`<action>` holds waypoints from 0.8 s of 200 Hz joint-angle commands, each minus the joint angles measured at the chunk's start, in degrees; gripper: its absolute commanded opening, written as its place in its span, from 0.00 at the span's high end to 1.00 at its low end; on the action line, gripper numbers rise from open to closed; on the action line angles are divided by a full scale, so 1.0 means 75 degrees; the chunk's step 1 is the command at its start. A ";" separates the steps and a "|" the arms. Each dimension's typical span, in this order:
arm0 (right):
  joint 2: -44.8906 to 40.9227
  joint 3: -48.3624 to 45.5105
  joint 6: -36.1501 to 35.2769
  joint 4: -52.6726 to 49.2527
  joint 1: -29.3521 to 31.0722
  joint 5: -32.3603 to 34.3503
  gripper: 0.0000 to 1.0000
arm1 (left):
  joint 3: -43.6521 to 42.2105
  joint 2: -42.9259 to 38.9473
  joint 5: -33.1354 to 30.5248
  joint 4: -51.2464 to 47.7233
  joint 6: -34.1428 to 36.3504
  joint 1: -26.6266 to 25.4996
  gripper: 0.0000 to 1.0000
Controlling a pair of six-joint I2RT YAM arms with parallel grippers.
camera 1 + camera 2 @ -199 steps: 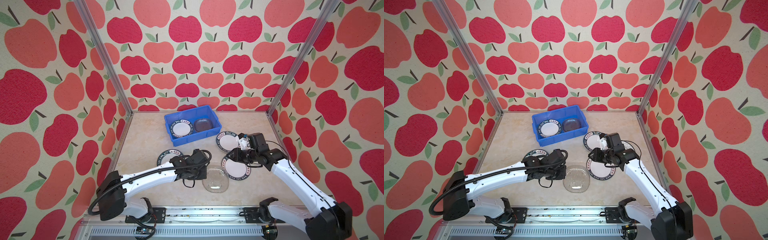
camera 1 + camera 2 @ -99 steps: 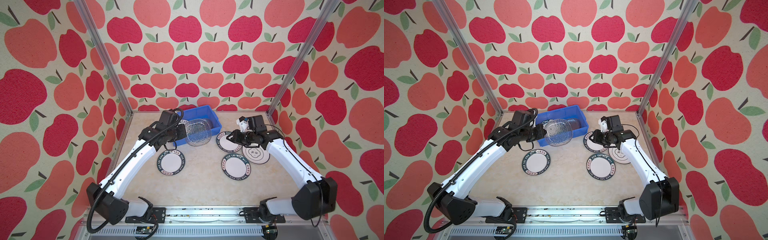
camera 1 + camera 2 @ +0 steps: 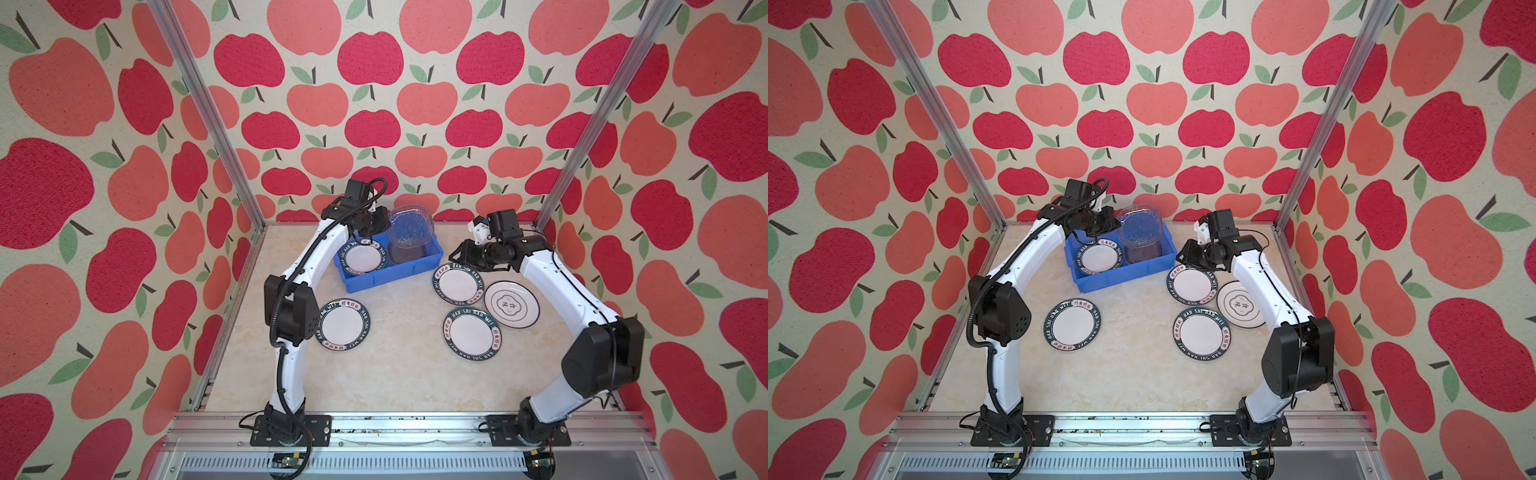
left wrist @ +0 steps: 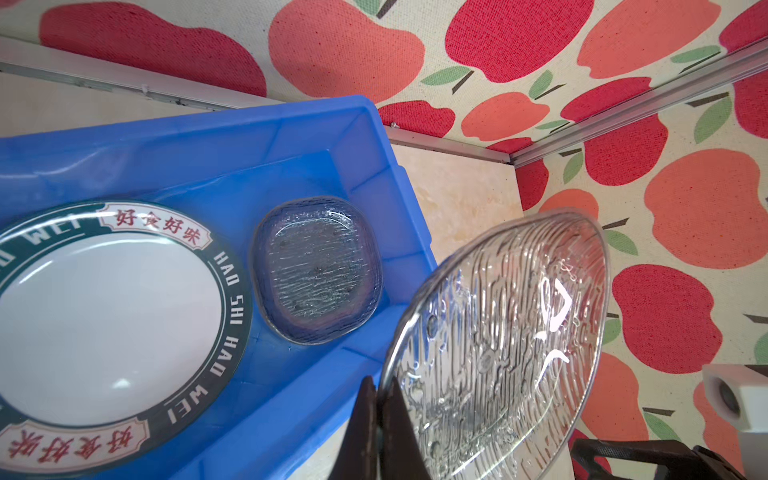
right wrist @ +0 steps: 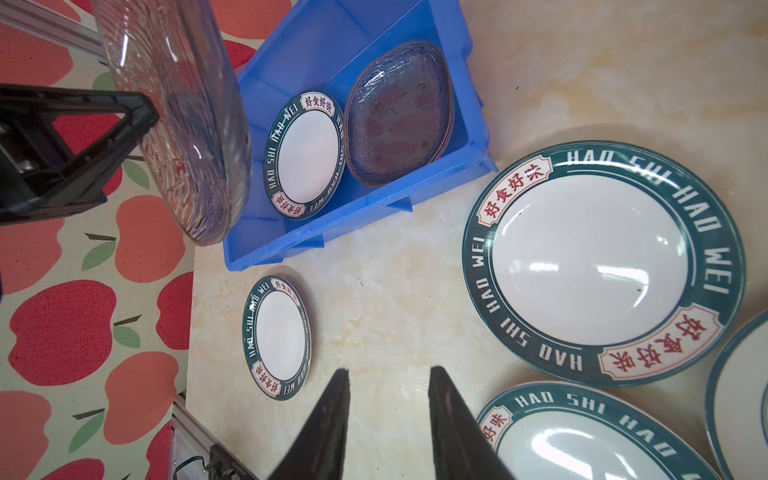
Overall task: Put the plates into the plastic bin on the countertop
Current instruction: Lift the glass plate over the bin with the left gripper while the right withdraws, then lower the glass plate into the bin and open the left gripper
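Note:
The stacked glass plates lie below my left gripper in the blue plastic bin [image 3: 386, 277], so next it should lower the tilted plate onto them and let go of the tilted plate's rim.
My left gripper [image 3: 384, 226] is shut on the rim of a clear textured glass plate [image 3: 411, 226], pinched at its edge [image 4: 380, 399]. The plate hangs tilted on edge over the right half of the blue plastic bin [image 3: 386, 277]. In the bin lie a green-rimmed plate [image 4: 104, 316] and stacked glass plates [image 4: 316, 270]. On the countertop [image 3: 399, 374] rest three green-rimmed plates [image 3: 344, 325], [image 3: 458, 284], [image 3: 472, 335] and an emblem plate [image 3: 512, 304]. My right gripper [image 5: 388, 372] is open and holds nothing, hovering right of the bin above the nearest plate's far edge.
Apple-patterned walls and aluminium posts [image 3: 582, 137] close in the back and sides. An aluminium rail [image 3: 407, 428] with both arm bases runs along the front edge. The bin sits at the back centre, slightly turned.
The left arm lifted the glass plate from the front of the countertop and carried it back over the bin. The right gripper withdrew from the front plates to beside the bin.

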 commanded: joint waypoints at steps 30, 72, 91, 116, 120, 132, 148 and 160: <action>0.0739 0.0566 -0.0017 -0.0362 -0.0188 -0.0154 0.64 | 0.3894 0.2679 0.0282 -0.1895 0.0832 0.0353 1.00; 0.0994 0.0608 0.0017 -0.0287 -0.0235 -0.0355 0.64 | 0.3246 0.2827 0.0245 -0.1640 0.0720 0.0461 1.00; 0.1145 0.0714 0.0019 -0.0324 -0.0235 -0.0468 0.64 | 0.2601 0.2708 0.0269 -0.1209 0.0501 0.0443 1.00; 0.1219 0.0759 0.0013 -0.0355 -0.0246 -0.0522 0.64 | 0.2457 0.2885 0.0285 -0.1022 0.0360 0.0372 1.00; 0.1225 0.0750 0.0018 -0.0348 -0.0246 -0.0526 0.64 | 0.2485 0.2935 0.0266 -0.1016 0.0349 0.0357 1.00; 0.1208 0.0730 0.0019 -0.0348 -0.0246 -0.0532 0.65 | 0.2536 0.3073 0.0219 -0.1010 0.0302 0.0301 1.00; 0.1178 0.0700 -0.0007 -0.0360 -0.0255 -0.0554 0.64 | 0.2592 0.3226 0.0205 -0.0941 0.0224 0.0242 1.00; 0.1143 0.0663 -0.0016 -0.0371 -0.0270 -0.0551 0.64 | 0.2633 0.3331 0.0200 -0.0872 0.0151 0.0195 1.00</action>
